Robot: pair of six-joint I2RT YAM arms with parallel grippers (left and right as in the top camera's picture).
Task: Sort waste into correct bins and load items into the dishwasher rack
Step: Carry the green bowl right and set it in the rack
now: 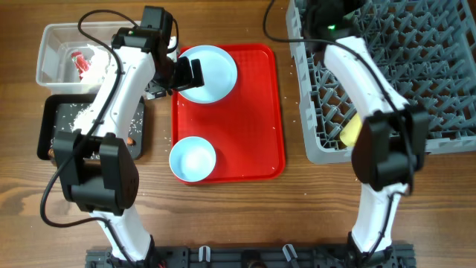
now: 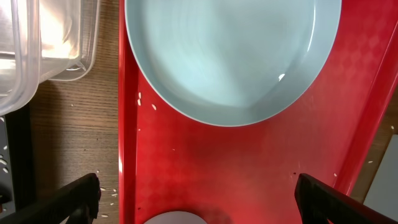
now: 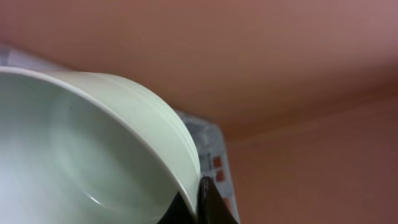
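Note:
The grey rack's far corner nearest the red tray is below my right gripper. My right gripper should lower the pale green bowl into that corner and let go of the bowl's rim.
The large light blue plate lies at the back of the red tray, and the light blue bowl stands at its front. My left gripper is open and empty, low over the tray by the plate's left edge. My right gripper is shut on the rim of the pale green bowl; in the overhead view it is over the grey dishwasher rack's back left part, where the bowl is hidden. The yellow cup lies in the rack.
The red tray sits mid-table. The clear tub at the back left holds the red-and-white wrapper and tissue. The black tray in front of it holds rice. Loose rice grains lie on the table.

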